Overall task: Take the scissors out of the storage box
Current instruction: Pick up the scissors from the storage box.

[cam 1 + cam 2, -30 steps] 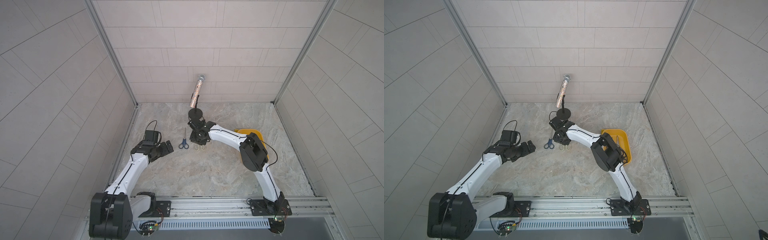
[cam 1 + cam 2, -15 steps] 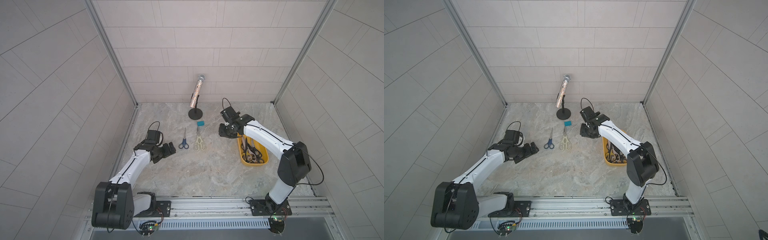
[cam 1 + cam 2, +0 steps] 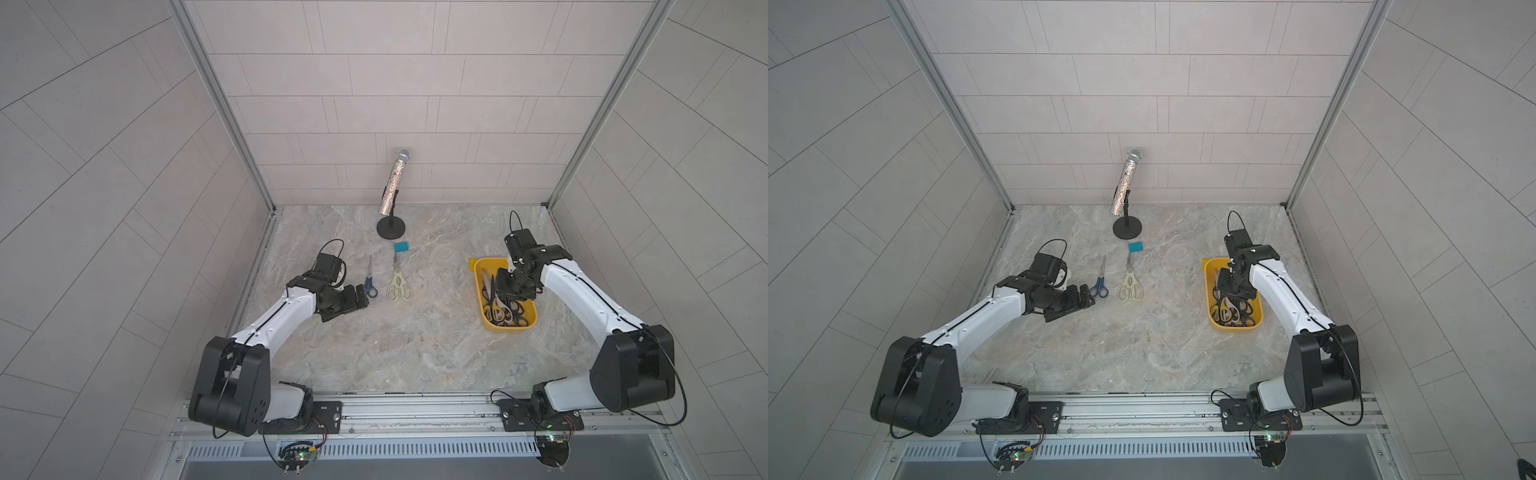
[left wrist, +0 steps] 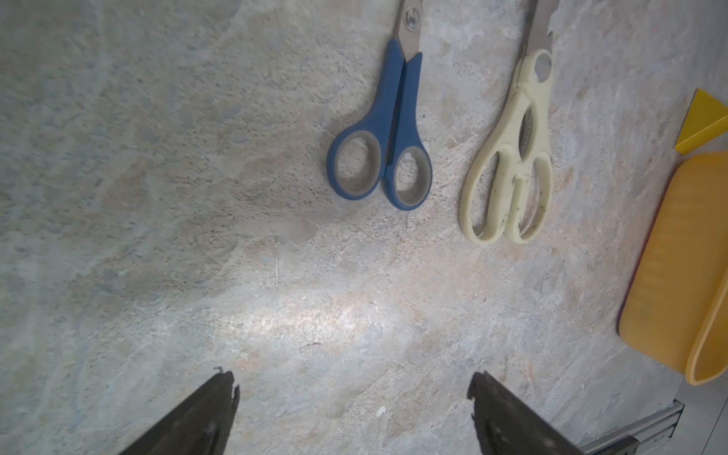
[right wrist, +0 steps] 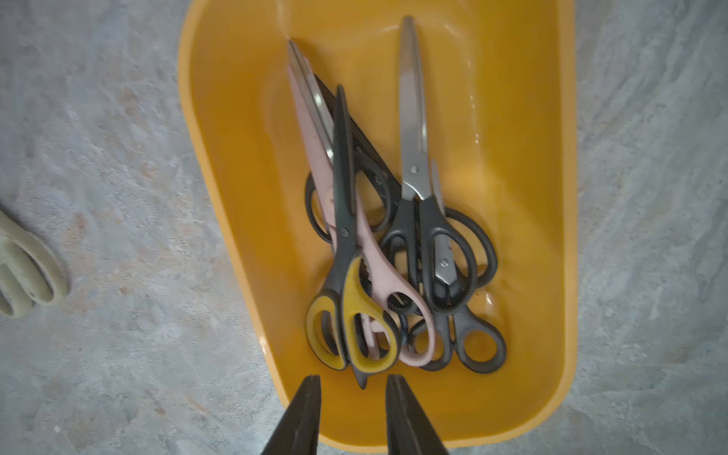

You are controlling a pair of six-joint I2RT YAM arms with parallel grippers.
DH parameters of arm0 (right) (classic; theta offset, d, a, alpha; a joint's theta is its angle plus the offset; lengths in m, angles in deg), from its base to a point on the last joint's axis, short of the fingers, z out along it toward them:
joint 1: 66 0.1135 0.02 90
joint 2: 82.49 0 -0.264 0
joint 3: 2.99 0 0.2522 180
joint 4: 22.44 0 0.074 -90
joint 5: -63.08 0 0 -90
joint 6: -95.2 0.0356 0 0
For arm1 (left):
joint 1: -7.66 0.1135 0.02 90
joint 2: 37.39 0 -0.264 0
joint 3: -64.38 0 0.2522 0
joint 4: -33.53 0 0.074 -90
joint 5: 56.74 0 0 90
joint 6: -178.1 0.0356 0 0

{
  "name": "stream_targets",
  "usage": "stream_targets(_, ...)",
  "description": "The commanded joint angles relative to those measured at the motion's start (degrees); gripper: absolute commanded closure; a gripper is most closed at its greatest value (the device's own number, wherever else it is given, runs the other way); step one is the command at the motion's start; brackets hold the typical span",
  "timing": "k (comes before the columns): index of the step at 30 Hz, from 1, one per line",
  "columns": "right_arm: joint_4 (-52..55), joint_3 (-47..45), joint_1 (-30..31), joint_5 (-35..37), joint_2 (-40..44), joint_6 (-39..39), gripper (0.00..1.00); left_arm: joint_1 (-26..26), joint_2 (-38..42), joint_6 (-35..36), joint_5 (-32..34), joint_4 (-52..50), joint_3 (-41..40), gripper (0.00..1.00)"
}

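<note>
The yellow handle loop [image 5: 388, 340] beside the pink pair [image 5: 378, 272] lies below the right gripper's fingers. Next, my right gripper moves down into the box and closes on that loop.
The yellow storage box [image 3: 509, 328] [image 3: 1235, 326] sits at the right of the table. Several scissors lie piled in it: a black-yellow pair [image 5: 346, 275], a pale pink pair [image 5: 378, 272] and black pairs [image 5: 417, 197]. My right gripper [image 5: 352, 380] [image 3: 509, 286] hovers over the box near the handles, its jaws a little apart with nothing between them. A blue pair [image 3: 370, 282] [image 4: 388, 130] and a cream pair [image 3: 399, 284] [image 4: 512, 157] lie side by side on the table left of centre. My left gripper [image 4: 352, 384] [image 3: 359, 297] stands wide open beside the blue handles, holding nothing.
A glittery microphone [image 3: 392, 195] leans on a black round stand at the back centre. A small teal block [image 3: 401, 247] lies by the cream pair's blade tips. A small yellow block [image 3: 472, 262] touches the box's far left corner. Tiled walls close in on three sides.
My right arm has swung from the middle of the table, where the cream pair now lies, back to above the box. The left arm has moved a little to the right, closer to the blue pair.
</note>
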Motion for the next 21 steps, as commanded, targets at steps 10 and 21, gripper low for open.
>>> stream_targets(10,-3.8,-8.8,-0.9,-0.8,-0.9,0.0,0.70,-0.7,0.8,3.0,2.5,-4.7,1.1,0.00)
stream_targets(21,-9.2,-10.8,-0.9,1.0,-5.0,-1.0,0.75,-0.7,1.4,3.4,3.5,-4.9,0.1,0.00)
